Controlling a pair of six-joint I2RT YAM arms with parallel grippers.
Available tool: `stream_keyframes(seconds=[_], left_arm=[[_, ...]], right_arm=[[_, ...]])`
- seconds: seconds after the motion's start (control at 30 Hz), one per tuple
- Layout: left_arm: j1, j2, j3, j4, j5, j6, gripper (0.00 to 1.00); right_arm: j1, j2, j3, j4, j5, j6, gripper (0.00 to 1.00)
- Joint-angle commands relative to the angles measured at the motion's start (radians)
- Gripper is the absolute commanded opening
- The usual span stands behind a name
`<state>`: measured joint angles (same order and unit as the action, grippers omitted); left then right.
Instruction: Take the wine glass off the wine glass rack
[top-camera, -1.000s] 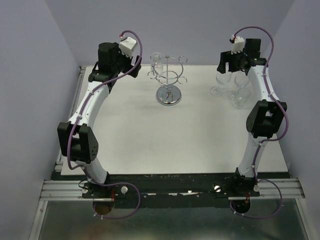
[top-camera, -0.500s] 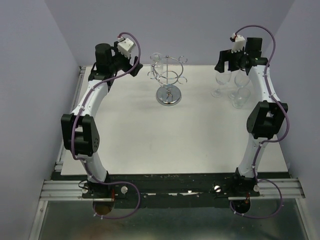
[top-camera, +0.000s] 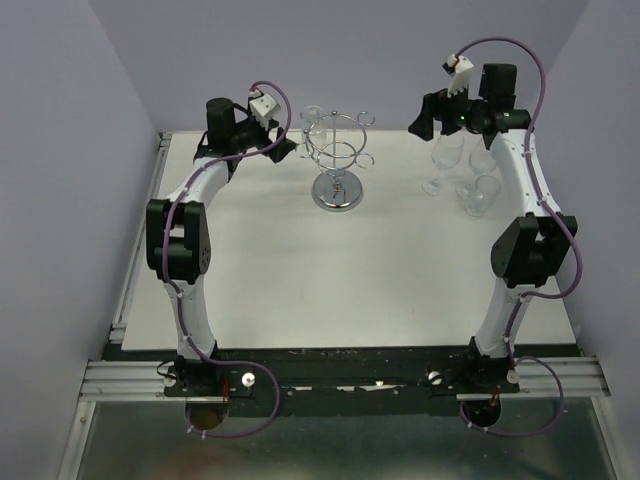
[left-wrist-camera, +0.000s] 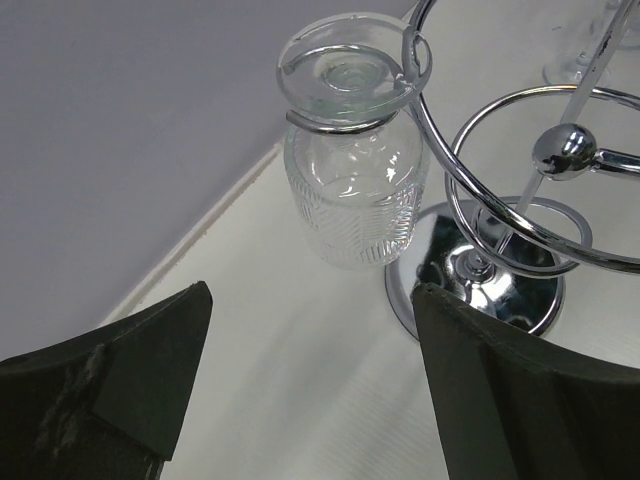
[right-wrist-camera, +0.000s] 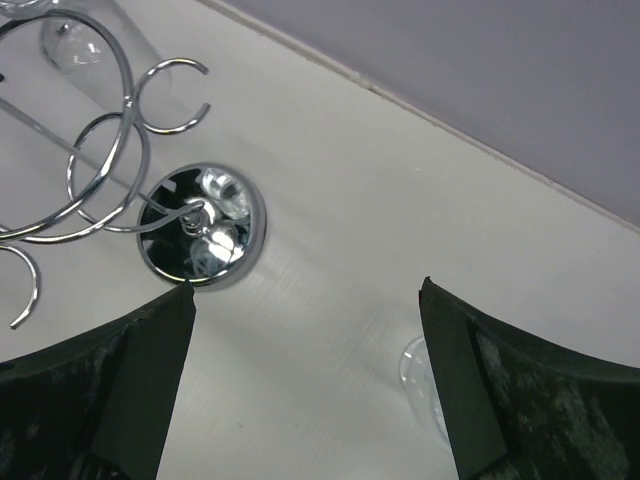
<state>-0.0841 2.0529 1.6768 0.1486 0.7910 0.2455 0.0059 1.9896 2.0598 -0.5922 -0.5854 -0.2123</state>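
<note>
Next, the left gripper moves to the right in the top view around the wine glass's bowl (top-camera: 317, 132) (left-wrist-camera: 352, 205), which hangs on that side, bare below the wire loop.
The wine glass rack (top-camera: 340, 160) is a chrome wire stand at the back middle of the table. One clear wine glass (top-camera: 314, 124) hangs upside down from a hook on its back left. In the left wrist view the wine glass (left-wrist-camera: 350, 195) hangs by its foot in a wire loop, ahead of my open left gripper (left-wrist-camera: 312, 290), with the rack's mirrored base (left-wrist-camera: 500, 290) to its right. My left gripper (top-camera: 284, 148) is just left of the rack, touching nothing. My right gripper (top-camera: 422, 120) hovers open to the right of the rack, empty. The right wrist view shows the rack (right-wrist-camera: 200, 240) at the left.
Three clear glasses (top-camera: 470, 175) stand upright at the back right, under the right arm. The foot of one glass (right-wrist-camera: 418, 368) shows beside my right finger. The back wall runs close behind the rack, and the table's left edge lies beyond the left arm.
My left arm has swung right, bringing its gripper down beside the rack. My right gripper has lifted and moved left, away from the standing glasses, and its jaws have widened.
</note>
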Motion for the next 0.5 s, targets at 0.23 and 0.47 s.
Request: stream_keyframes(seconds=[0.23,0.47], left_arm=[[-0.017,0.087,0.038,0.247,0.083,-0.069,0.99],[-0.032,0.133,0.057,0.293,0.085,-0.089,0.99]], right_arm=[[0.149,-0.012,-0.001,0.012,-0.192,0.068,1.00],[0.190,0.006,-0.016,0.014,-0.237,0.093,1.00]])
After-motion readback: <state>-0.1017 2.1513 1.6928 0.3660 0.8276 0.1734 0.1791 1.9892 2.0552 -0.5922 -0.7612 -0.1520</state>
